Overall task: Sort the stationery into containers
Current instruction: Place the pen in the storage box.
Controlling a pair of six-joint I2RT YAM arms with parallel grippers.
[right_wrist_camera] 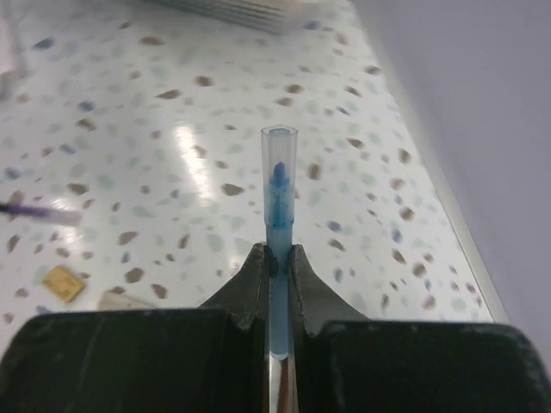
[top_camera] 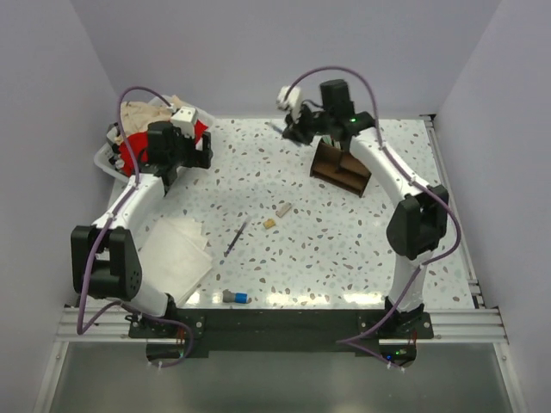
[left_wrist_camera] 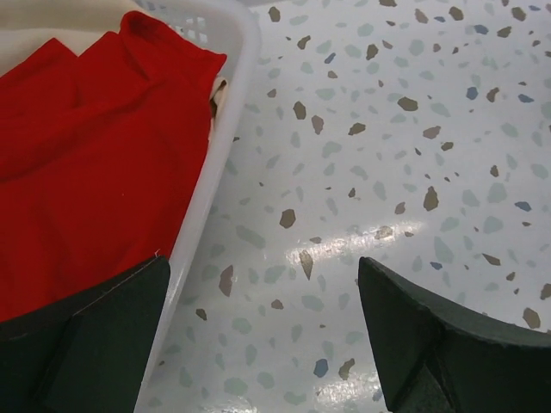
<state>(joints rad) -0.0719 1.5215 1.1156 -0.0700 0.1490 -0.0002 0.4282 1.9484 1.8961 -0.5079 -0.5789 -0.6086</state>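
Observation:
I will move my right gripper across and down to let go of the pen, because the organizer's back end (top_camera: 328, 143) is below it and to its right in the top view.
My right gripper (right_wrist_camera: 278, 254) is shut on a slim blue pen (right_wrist_camera: 279, 198) with a clear cap that sticks out past the fingertips. In the top view this gripper (top_camera: 295, 131) is held high at the back, just left of the dark brown wooden organizer (top_camera: 340, 169). Two tan erasers (top_camera: 283, 209) (top_camera: 269, 224), a black pen (top_camera: 237, 237) and a grey-blue stub (top_camera: 235, 296) lie on the table. The erasers also show in the right wrist view (right_wrist_camera: 63, 282). My left gripper (left_wrist_camera: 263, 335) is open and empty beside the basket.
A white basket (left_wrist_camera: 207, 189) holding red cloth (left_wrist_camera: 95, 163) and beige cloth stands at the back left (top_camera: 108, 159). A white folded cloth (top_camera: 176, 249) lies at the front left. Purple walls enclose the table on three sides.

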